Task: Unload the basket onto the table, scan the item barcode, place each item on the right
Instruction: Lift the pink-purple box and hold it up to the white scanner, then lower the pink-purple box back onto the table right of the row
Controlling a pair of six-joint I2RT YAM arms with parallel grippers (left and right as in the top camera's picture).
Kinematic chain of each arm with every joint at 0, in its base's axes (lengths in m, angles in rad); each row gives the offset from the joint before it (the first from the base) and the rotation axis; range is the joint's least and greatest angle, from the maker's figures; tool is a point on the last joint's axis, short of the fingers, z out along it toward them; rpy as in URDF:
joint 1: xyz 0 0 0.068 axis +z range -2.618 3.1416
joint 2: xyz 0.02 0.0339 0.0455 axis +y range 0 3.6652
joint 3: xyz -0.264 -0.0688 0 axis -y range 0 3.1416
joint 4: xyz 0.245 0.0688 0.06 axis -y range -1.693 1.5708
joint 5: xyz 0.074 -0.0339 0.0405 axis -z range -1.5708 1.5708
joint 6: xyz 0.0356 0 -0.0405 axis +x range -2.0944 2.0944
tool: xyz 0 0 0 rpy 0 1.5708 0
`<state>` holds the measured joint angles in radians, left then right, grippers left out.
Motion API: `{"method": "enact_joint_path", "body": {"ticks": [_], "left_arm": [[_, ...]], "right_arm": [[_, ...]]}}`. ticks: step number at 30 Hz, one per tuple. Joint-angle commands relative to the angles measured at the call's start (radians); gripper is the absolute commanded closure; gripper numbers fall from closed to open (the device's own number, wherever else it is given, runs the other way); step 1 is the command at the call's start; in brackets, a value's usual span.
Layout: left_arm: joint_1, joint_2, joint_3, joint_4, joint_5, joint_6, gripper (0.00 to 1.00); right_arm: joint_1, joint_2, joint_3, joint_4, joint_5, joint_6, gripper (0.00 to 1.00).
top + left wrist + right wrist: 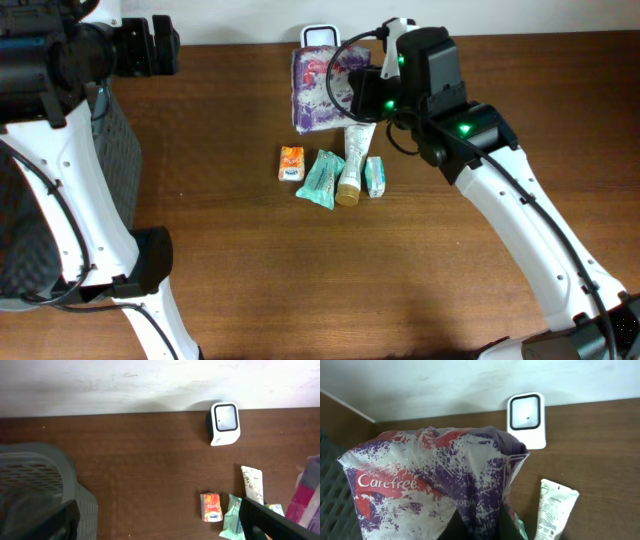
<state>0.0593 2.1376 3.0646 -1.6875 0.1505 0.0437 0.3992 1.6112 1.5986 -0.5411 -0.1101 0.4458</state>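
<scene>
My right gripper should swing, turning, to tabletop bare of packets below it and to its right in the overhead view, then lower and release the bag.
The item is a purple, white and red "Carefree" bag. In the right wrist view the bag fills the left half, and my right gripper is shut on its lower edge, dark fingers pinching the plastic. The white barcode scanner with its dark window stands against the wall just behind the bag; it is also seen as the scanner from overhead. My left gripper hangs open and empty far to the left, above bare table. The bag's barcode is not visible.
On the table lie an orange packet, a teal packet, a white tube and a small green box. A grey mesh basket stands at the left edge, beneath the left arm.
</scene>
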Motion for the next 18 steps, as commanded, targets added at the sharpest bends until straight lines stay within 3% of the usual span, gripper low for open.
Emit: {"method": "enact_joint_path", "body": {"ticks": [1, 7, 10, 14, 18], "left_arm": [[0.003, -0.004, -0.001, 0.000, 0.010, -0.006, 0.01], [0.003, -0.004, -0.001, 0.000, 0.010, -0.006, 0.01], [0.003, -0.004, -0.001, 0.000, 0.010, -0.006, 0.01], [0.003, -0.004, -0.001, 0.000, 0.011, -0.006, 0.01], [0.003, -0.004, -0.001, 0.000, 0.011, -0.006, 0.01]], "right_arm": [[0.000, 0.006, 0.006, 0.003, 0.037, 0.027, 0.96], [-0.001, 0.006, 0.006, -0.038, 0.165, 0.027, 0.96], [-0.001, 0.018, 0.006, -0.148, 0.353, 0.027, 0.96], [-0.016, 0.128, 0.005, -0.363, 0.840, 0.027, 0.96], [-0.074, 0.264, 0.004, -0.472, 1.013, 0.027, 0.96]]}}
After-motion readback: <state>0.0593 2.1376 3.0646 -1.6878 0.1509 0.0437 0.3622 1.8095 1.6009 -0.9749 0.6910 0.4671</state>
